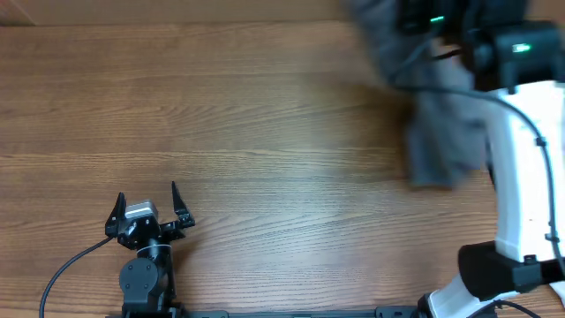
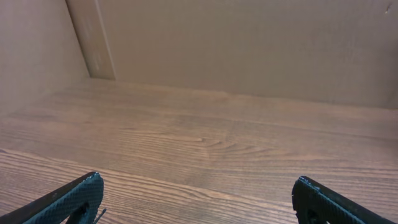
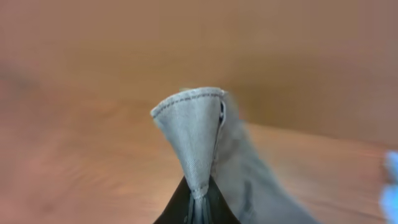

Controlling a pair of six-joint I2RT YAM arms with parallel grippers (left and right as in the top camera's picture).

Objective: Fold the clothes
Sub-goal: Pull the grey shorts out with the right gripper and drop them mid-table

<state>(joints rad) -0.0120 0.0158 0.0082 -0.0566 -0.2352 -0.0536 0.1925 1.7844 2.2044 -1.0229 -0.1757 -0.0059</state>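
Note:
The shorts (image 1: 437,132) hang lifted. Next, my right gripper lowers back and left in the overhead view, onto the bare wood in the middle of the table (image 1: 221,140), and so releases the waistband.
The gray shorts (image 1: 437,132) hang blurred at the far right of the overhead view, lifted by my right arm. In the right wrist view my right gripper (image 3: 198,198) is shut on a stitched hem of the gray shorts (image 3: 193,124), which stands up in a cone above the fingertips, with more cloth trailing down to the right. My left gripper (image 1: 148,205) is open and empty near the table's front left edge; its two black fingertips show in the left wrist view (image 2: 196,199) with bare wood between them.
The wooden table (image 1: 247,132) fills the overhead view. A brown wall stands behind the table in the left wrist view (image 2: 249,43). A small light-blue patch (image 3: 390,177) shows at the right edge of the right wrist view.

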